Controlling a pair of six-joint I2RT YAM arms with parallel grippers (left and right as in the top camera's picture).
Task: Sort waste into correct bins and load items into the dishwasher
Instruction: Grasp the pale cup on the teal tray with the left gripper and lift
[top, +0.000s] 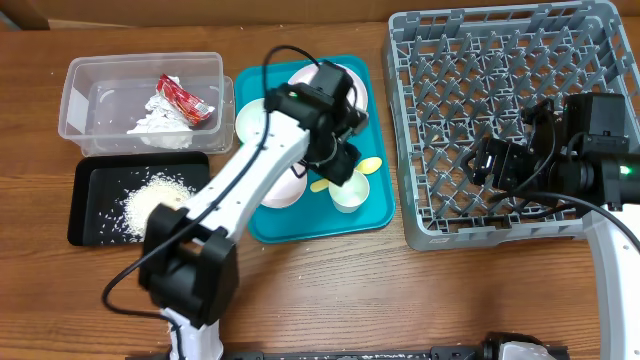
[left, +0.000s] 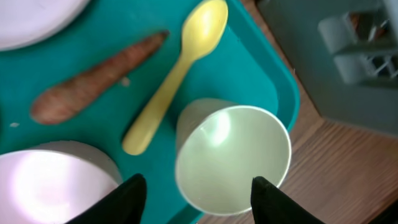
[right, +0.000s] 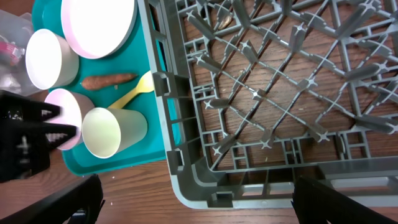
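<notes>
The robot's left gripper straddles the cup's rim, so the right gripper will next rise and swing to the left in the overhead view, turning to close on the cup's base end (right: 138, 126).
My left gripper (left: 199, 202) is open, its fingers either side of the small white cup (left: 233, 158) standing on the teal tray (left: 261, 56). The pale yellow spoon (left: 177, 71) and the orange carrot (left: 93, 78) lie just beyond it, with a white bowl (left: 50, 186) at the left. In the overhead view the left gripper (top: 340, 170) hovers above the cup (top: 347, 198). The plate (top: 355, 85) and two bowls (top: 250, 118) (top: 282, 190) also sit on the tray. My right gripper (right: 199, 205) is open and empty over the grey dish rack's (top: 430, 120) near left corner.
The clear tub (top: 80, 100) at the back left holds the red wrapper (top: 185, 100) and crumpled paper (top: 155, 125). The black tray (top: 90, 210) in front of it holds rice (top: 150, 200). The rack holds nothing. Bare wood lies along the table's front.
</notes>
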